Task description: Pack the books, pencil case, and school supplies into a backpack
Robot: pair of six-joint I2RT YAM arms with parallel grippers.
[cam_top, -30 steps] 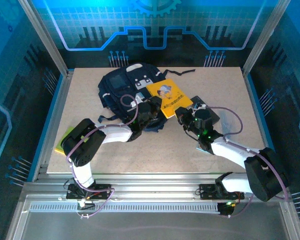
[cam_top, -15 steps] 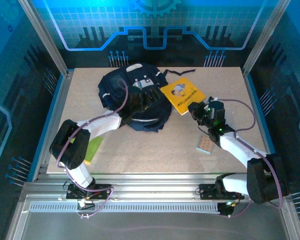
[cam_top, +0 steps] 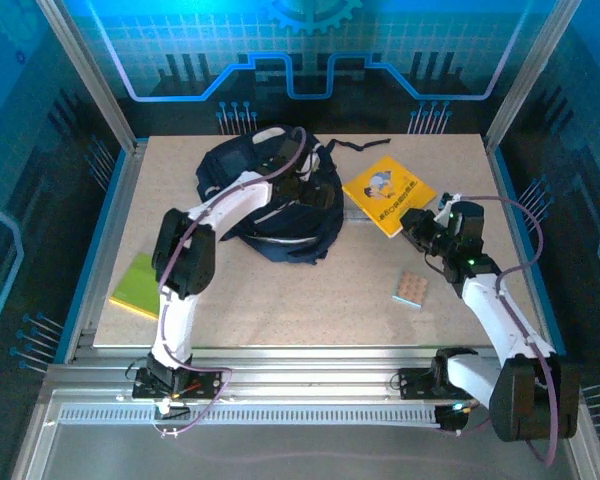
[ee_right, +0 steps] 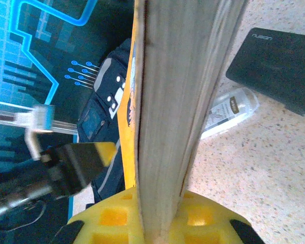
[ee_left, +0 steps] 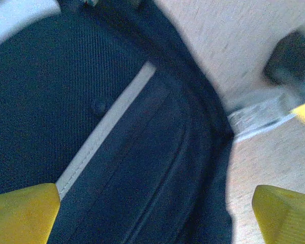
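Observation:
My left gripper is above the fold of fabric (cam_top: 299,211) (ee_left: 151,199) beside the pale stripe, so next it should lower its wide-open fingers on both sides of the fold's raised top and close.
The navy backpack (cam_top: 265,215) lies at the back middle of the table. My left gripper (cam_top: 292,172) hovers over its top, jaws wide open with nothing between them; in the left wrist view it (ee_left: 157,216) looks down on the navy backpack (ee_left: 117,132) and its pale stripe. My right gripper (cam_top: 421,227) is shut on the near corner of the orange-yellow book (cam_top: 388,193), which is held to the right of the backpack. The right wrist view has this gripper (ee_right: 179,219) clamped on the book's page edge (ee_right: 185,96). The black pencil case (ee_right: 280,63) and clear plastic bottle (ee_right: 229,113) lie on the table below. The lime green book (cam_top: 140,285) lies at the left. The tan dotted pad (cam_top: 410,288) lies at the right.
The backpack's black strap (cam_top: 355,145) trails toward the back edge. Metal frame posts and blue panels surround the table (cam_top: 310,300). The left arm's long white link (cam_top: 230,200) crosses over the backpack's left side.
My right gripper has carried the yellow book to the right, away from the backpack. The left arm has swung from the backpack's near side up over its top, uncovering the green book.

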